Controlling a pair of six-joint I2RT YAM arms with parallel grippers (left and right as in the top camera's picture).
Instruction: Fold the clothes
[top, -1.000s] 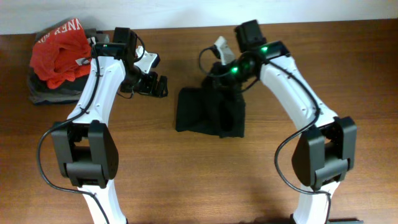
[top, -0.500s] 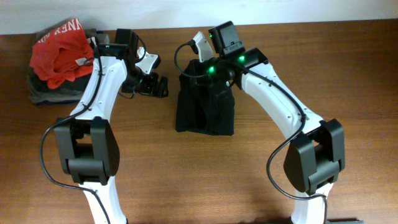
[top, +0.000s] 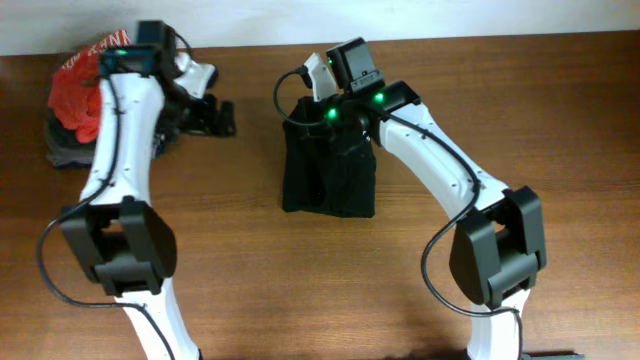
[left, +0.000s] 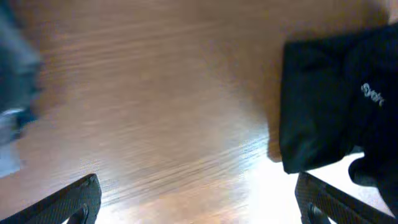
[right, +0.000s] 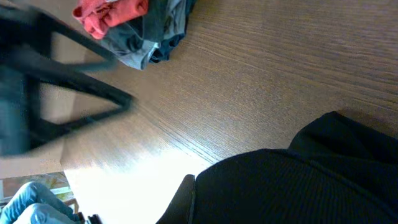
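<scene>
I should next move the fabric in my right gripper to the left in the overhead view, toward the bare wood (top: 272, 140) (right: 230, 134) beside the shirt, and let go of it there. That space is clear.
The black T-shirt (top: 328, 178) lies folded into a narrow upright block at the table's middle. My right gripper (top: 338, 112) is at its far edge, shut on the fabric. In the right wrist view the black fabric (right: 292, 186) fills the lower right and presses against one visible finger (right: 185, 198); the other finger is hidden. My left gripper (top: 213, 117) hangs open and empty over bare wood, left of the shirt. In the left wrist view (left: 199, 208) its fingers are spread wide, and the shirt (left: 323, 106) with its white logo (left: 373, 94) lies to the right.
A red garment with white lettering (top: 88, 85) lies on grey and dark folded clothes (top: 60, 150) at the back left, close to my left arm. They also show in the right wrist view (right: 112, 11). The table's back edge runs just behind both grippers.
My right gripper has carried the shirt's far right part leftward, and the shirt is now narrower. My left arm has swung left and back, toward the pile.
</scene>
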